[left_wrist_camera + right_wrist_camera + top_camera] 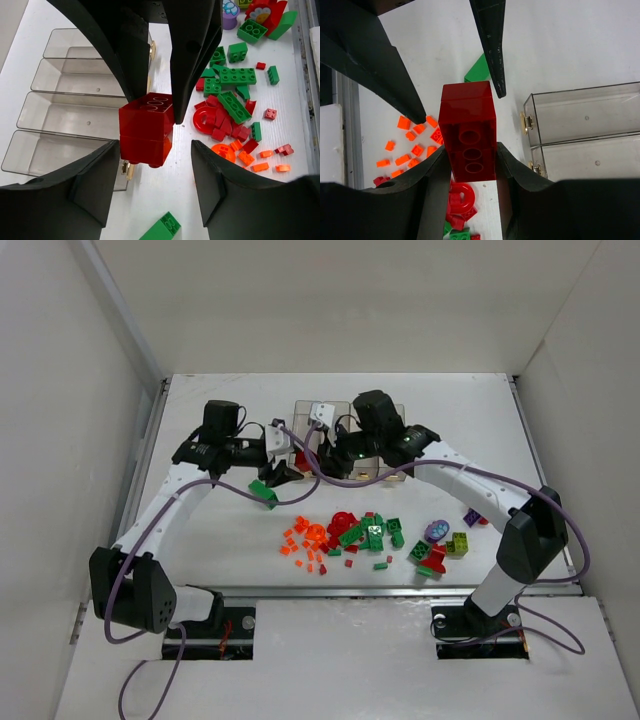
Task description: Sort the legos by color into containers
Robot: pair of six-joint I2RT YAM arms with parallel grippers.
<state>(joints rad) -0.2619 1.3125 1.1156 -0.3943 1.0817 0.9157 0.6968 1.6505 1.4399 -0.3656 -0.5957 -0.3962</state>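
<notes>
The red block goes outward next, carried by my right gripper over the empty end bin nearest the green brick, which stands outward of that gripper, and is released there.
My right gripper is shut on a red lego block, two bricks stacked, and holds it above the table next to the containers. My left gripper is open at the block's other end. Its fingers stand on either side of the block, with a clear gap to the right-hand one. In the top view both grippers meet in front of the clear bins, which the arms mostly hide. The bins look empty. The other legos lie scattered on the table nearer the bases.
A long green brick lies alone on the table below my left gripper. Small orange bits sit at the left of the pile, with a purple piece and a lime-yellow brick at its right. White walls enclose the table.
</notes>
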